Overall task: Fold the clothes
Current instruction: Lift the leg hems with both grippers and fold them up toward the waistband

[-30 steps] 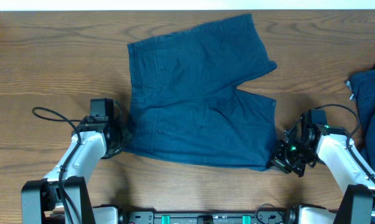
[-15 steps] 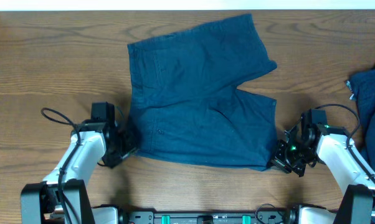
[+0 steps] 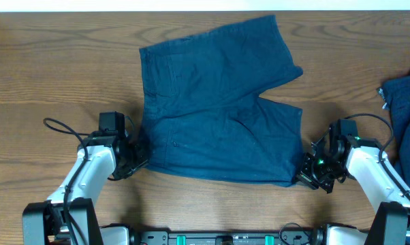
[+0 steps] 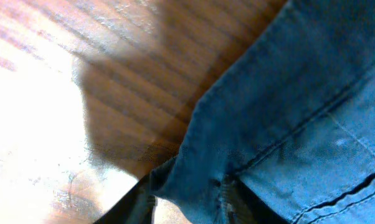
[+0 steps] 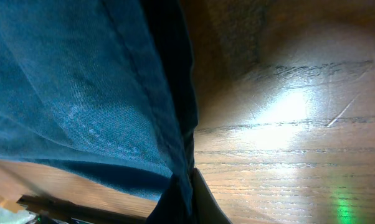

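My right gripper should lift, carry the hem fold outward over the far leg (image 3: 293,61) and then let it drop from above. That leg lies outward of my gripper.
The dark navy shorts (image 3: 218,109) lie spread flat on the wooden table, waistband to the left and two legs to the right. My left gripper (image 3: 138,155) is at the near waistband corner. In the left wrist view its fingers (image 4: 187,202) stand apart on either side of that cloth corner (image 4: 299,93), with table showing between them. My right gripper (image 3: 305,173) is at the near leg's hem corner. In the right wrist view it (image 5: 189,199) is shut on the dark hem fold (image 5: 81,93).
A second dark navy garment (image 3: 406,102) lies at the right edge of the table, behind the right arm. The table's pale far edge (image 3: 205,5) runs along the top. Black cables loop beside both arms.
My left gripper has slid right and slightly toward me, onto the waistband corner. The right gripper and the shorts have stayed put.
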Motion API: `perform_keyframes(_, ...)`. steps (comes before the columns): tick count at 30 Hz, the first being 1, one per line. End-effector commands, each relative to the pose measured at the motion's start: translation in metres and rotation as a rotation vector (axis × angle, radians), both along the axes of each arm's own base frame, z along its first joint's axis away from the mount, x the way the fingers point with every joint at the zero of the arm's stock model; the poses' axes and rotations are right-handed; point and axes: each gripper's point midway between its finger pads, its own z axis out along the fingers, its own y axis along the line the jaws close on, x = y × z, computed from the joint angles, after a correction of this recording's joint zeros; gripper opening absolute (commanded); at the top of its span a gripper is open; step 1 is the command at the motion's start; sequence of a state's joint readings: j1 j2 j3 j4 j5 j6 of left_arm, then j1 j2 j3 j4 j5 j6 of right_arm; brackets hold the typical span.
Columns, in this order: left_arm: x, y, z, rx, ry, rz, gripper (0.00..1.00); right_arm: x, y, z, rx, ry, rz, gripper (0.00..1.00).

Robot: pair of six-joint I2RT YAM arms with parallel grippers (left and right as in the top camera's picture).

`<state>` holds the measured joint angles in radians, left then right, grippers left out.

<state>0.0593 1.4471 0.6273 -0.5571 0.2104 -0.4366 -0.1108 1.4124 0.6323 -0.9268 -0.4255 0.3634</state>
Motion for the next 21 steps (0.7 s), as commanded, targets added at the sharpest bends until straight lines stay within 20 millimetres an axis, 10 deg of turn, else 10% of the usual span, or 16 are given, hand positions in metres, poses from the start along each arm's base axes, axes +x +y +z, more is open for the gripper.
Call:
perform_keyframes(1,-0.028,0.001,-0.022,0.007,0.104,-0.009,0.26,0.005,-0.001,0.003,-0.013,-0.025,0.012,0.01)
perform_keyframes(3,-0.031,0.000,-0.022,0.003,0.117,-0.010,0.07,0.005,-0.001,0.003,-0.013,-0.025,0.013,0.01)
perform_keyframes(10,-0.045,-0.001,-0.009,-0.002,0.192,-0.011,0.06,0.014,-0.011,0.010,-0.064,-0.049,0.017,0.01)
perform_keyframes(21,-0.064,-0.003,0.100,-0.006,0.160,-0.015,0.06,0.037,-0.039,0.098,-0.191,-0.149,-0.006,0.01)
